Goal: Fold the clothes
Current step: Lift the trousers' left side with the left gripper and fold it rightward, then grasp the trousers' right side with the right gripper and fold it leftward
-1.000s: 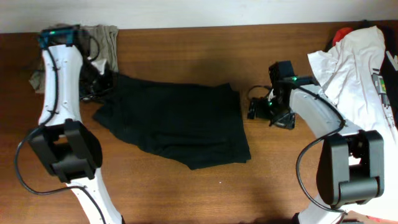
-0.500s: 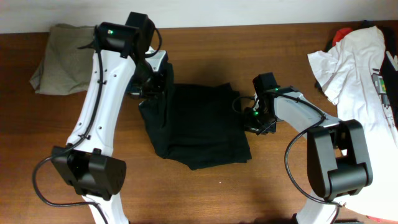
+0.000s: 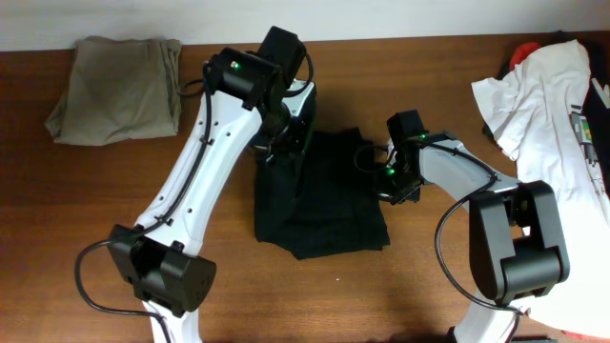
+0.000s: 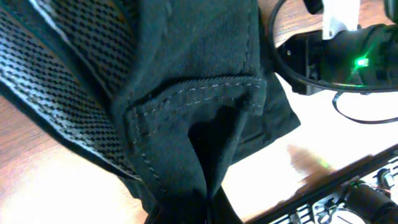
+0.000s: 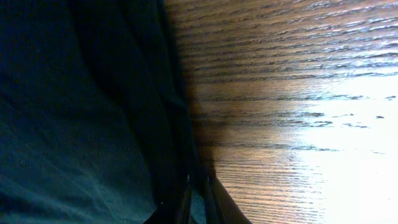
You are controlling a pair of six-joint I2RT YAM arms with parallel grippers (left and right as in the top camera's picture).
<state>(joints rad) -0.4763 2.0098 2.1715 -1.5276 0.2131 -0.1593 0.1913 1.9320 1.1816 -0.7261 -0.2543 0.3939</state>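
Note:
I will carry the bunched fold over the black clothes' upper part (image 3: 335, 151) with my left gripper and let go of it, because it still hangs short of the clothes' edge by my right gripper.
The black clothes (image 3: 329, 205) lie mid-table, with their left part lifted and drawn over to the right. My left gripper (image 3: 286, 143) hangs above their upper left, shut on a bunched fold. In the left wrist view the stitched hem and mesh lining (image 4: 186, 56) hang from the left gripper (image 4: 211, 208). My right gripper (image 3: 379, 179) sits low at the garment's right edge. In the right wrist view its fingers (image 5: 198, 196) are pinched together on that edge of the dark cloth (image 5: 74, 112), beside bare wood.
A folded khaki garment (image 3: 114, 76) lies at the back left. A white T-shirt (image 3: 543, 90) is heaped at the right edge, with something red (image 3: 524, 50) behind it. Bare wooden table (image 3: 457, 276) shows in front. The right arm (image 4: 348, 56) stands close to the left gripper.
My left arm swept from the far left to the middle, carrying the garment's left side over itself. My right gripper moved in to the right edge and closed on it.

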